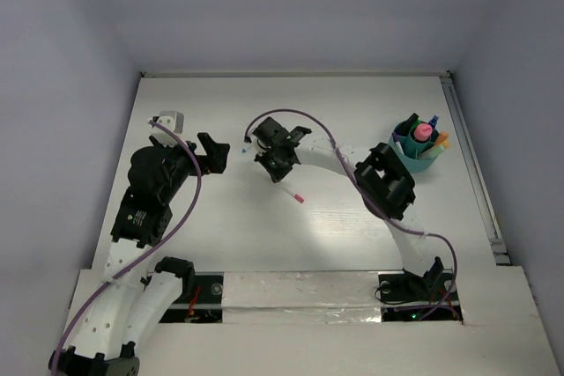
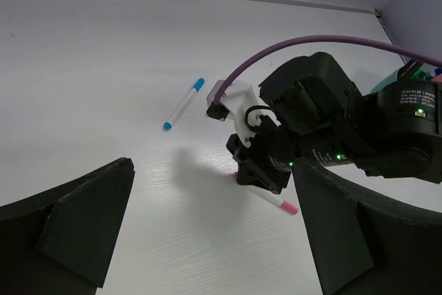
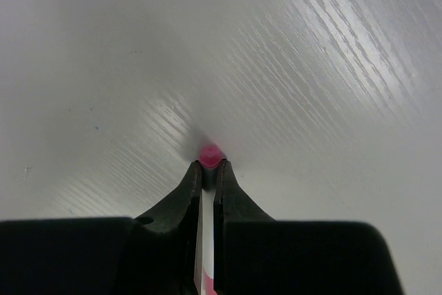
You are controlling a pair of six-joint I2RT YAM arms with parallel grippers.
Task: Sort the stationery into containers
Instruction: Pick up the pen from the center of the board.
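Observation:
My right gripper should lift and carry the marker into the round teal holder (image 1: 407, 158), then release it. The holder is to the gripper's right in the top view.
My right gripper (image 1: 270, 163) is shut on a thin white marker with pink ends (image 1: 293, 194), low over the middle of the table. In the right wrist view the fingertips (image 3: 195, 177) pinch the marker (image 3: 210, 155) just behind its pink end, which is at the table surface. The left wrist view shows the same gripper (image 2: 259, 179) and the marker (image 2: 276, 203) sticking out below it. A white marker with blue ends (image 2: 184, 104) lies loose on the table further back. The round teal holder (image 1: 407, 158) stands at the far right, with a pink-topped piece (image 1: 423, 132) and other items in it. My left gripper (image 1: 214, 154) is open and empty, left of the right gripper.
A metal rail (image 1: 471, 165) runs along the table's right edge. White walls close the table at the back and sides. The right arm's purple cable (image 2: 331, 41) arches over the middle of the table.

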